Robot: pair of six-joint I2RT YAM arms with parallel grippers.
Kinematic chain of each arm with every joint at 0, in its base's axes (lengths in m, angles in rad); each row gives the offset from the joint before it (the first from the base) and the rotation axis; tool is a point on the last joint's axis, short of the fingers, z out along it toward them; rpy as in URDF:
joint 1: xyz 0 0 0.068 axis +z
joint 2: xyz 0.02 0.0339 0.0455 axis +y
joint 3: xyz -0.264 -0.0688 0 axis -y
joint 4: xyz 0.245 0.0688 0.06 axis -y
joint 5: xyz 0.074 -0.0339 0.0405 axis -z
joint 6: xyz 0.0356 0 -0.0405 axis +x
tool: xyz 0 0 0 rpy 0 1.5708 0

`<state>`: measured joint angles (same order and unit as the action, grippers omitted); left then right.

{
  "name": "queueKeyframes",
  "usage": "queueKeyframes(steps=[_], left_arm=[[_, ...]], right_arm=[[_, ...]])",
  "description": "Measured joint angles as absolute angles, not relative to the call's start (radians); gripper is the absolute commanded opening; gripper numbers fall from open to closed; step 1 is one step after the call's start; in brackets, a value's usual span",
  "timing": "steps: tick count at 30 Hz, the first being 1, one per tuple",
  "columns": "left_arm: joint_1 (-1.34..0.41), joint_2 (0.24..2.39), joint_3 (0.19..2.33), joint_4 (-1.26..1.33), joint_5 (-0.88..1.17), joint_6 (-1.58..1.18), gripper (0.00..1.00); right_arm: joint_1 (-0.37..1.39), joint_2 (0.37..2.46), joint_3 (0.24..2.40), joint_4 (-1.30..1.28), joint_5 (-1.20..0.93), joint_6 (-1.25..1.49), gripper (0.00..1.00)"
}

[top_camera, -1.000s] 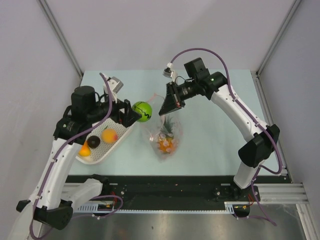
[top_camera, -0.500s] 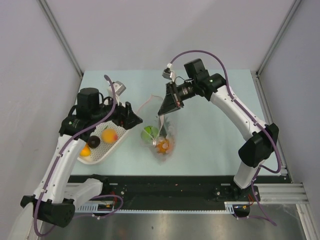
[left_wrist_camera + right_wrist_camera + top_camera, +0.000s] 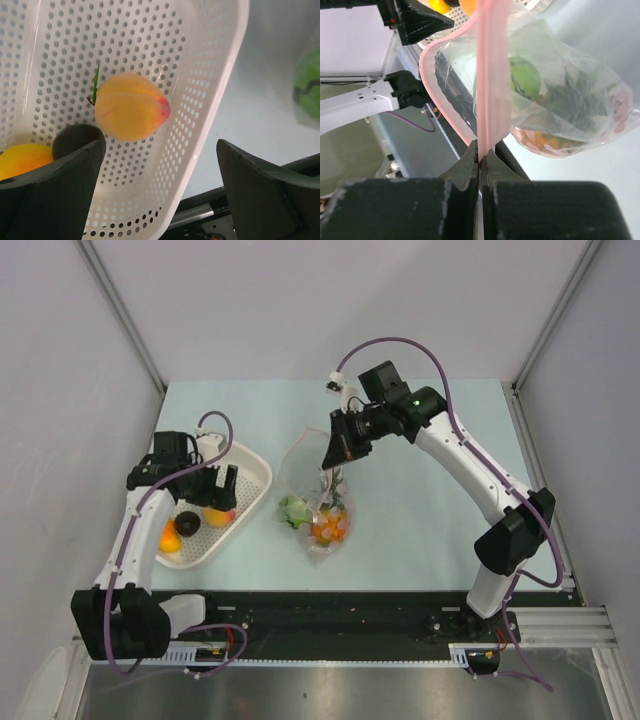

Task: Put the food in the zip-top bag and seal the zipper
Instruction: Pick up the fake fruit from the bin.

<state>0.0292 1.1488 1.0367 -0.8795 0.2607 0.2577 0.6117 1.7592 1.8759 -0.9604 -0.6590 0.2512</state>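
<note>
My left gripper should move down into the white basket (image 3: 252, 462) next, with one finger to each side of the peach-coloured fruit (image 3: 217, 517), because the fruit lies uncovered below the open fingers.
My right gripper (image 3: 330, 462) (image 3: 480, 156) is shut on the pink zipper (image 3: 492, 85) and holds the mouth of the zip-top bag (image 3: 322, 540) (image 3: 592, 85) up and open. The green ball (image 3: 294, 508) (image 3: 524, 77) and the orange pineapple (image 3: 330, 527) (image 3: 542, 139) lie inside the bag. My left gripper (image 3: 214, 498) (image 3: 160, 200) is open and empty, low over the white basket (image 3: 252, 462) (image 3: 220, 100). In the basket lie the peach-coloured fruit (image 3: 131, 106), the dark round fruit (image 3: 187, 524) (image 3: 75, 140) and the orange-yellow fruit (image 3: 169, 539) (image 3: 22, 159).
The basket stands at the table's left, the bag in the middle. A black rail (image 3: 330, 610) runs along the near table edge. Grey walls close in the sides and the back.
The left gripper let go of the green ball, which now lies in the bag. The left arm drew back left and down over the basket. The right gripper shifted slightly, still holding the bag.
</note>
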Motion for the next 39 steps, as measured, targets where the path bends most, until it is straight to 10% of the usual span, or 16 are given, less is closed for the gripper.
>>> queueKeyframes(steps=[14,26,39], left_arm=[[0.066,1.318,0.945,-0.795,0.191,0.316,1.0],[0.066,1.42,0.933,-0.739,0.188,0.317,0.63],[0.066,1.253,1.067,-0.824,0.25,0.316,0.57]], right_arm=[[0.647,1.762,1.891,-0.975,-0.576,0.216,0.0],[0.645,1.763,1.892,-0.966,-0.731,0.27,0.0],[0.624,1.763,1.892,-0.959,-0.785,0.289,0.0]])
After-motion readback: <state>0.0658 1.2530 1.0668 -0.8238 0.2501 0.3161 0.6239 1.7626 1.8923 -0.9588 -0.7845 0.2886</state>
